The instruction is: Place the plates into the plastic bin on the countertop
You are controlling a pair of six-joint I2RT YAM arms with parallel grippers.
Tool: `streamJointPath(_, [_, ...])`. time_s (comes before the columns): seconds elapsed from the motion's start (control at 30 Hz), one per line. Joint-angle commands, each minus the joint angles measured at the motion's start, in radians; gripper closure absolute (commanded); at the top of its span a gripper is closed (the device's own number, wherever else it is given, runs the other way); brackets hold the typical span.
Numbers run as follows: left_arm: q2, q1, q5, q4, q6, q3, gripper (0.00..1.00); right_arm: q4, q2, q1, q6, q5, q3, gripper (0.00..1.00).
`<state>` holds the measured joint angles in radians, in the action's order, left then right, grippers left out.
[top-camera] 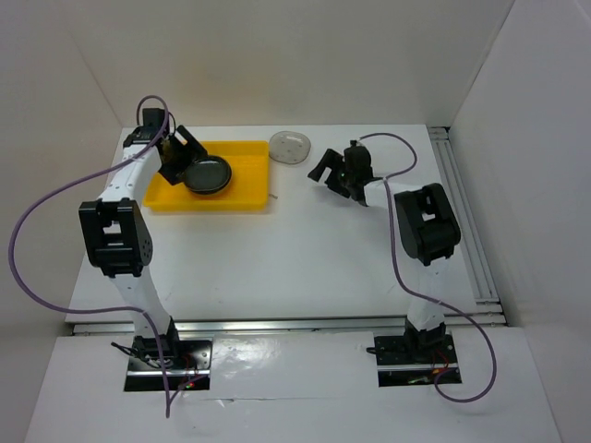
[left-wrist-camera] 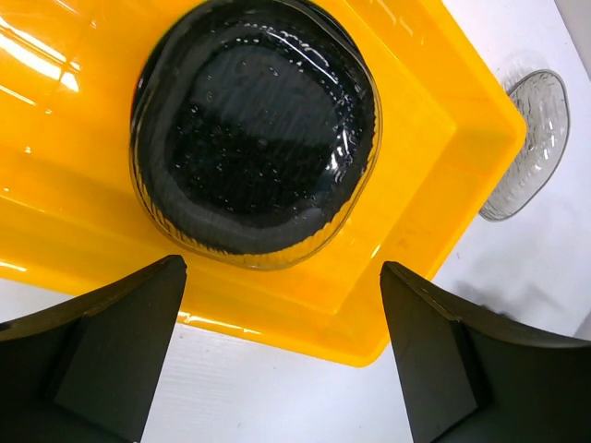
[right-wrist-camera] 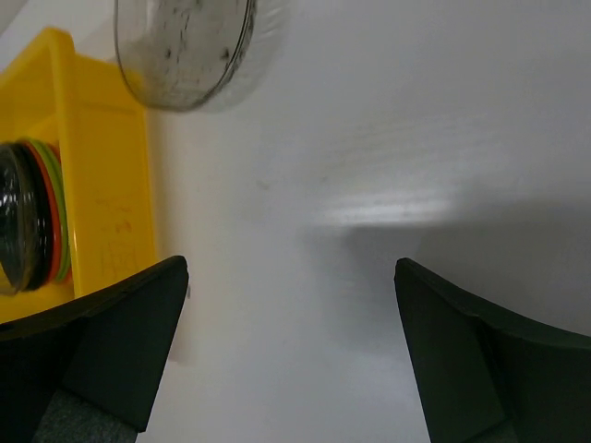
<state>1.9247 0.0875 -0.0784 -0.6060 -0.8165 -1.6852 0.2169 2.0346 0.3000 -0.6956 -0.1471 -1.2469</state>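
Observation:
My right gripper should move down and outward until its open fingers are on both sides of the grey plate's edge away from the bin. That edge is outward of my right gripper and below it.
The yellow plastic bin sits at the back left of the white countertop. Inside it lies a stack of plates, dark and glossy on top with a clear ribbed rim. Orange and green plate edges show beneath in the right wrist view. One translucent grey plate rests on the countertop just right of the bin. My left gripper hovers open over the bin, holding nothing. My right gripper is open and empty over bare countertop, right of the grey plate.
White walls enclose the countertop on three sides. A metal rail runs along the right edge, another along the front. Purple cables loop off both arms.

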Motion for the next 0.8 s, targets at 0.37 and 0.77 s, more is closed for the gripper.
streamJointPath(0.37, [-0.234, -0.104, 0.207, -0.158, 0.068, -0.111, 0.00, -0.223, 0.524, -0.070, -0.013, -0.046, -0.692, 0.18])
streamJointPath(0.77, [-0.222, -0.104, 0.169, -0.182, 0.068, -0.133, 0.00, -0.243, 0.693, -0.015, -0.070, -0.060, -0.819, 0.55])
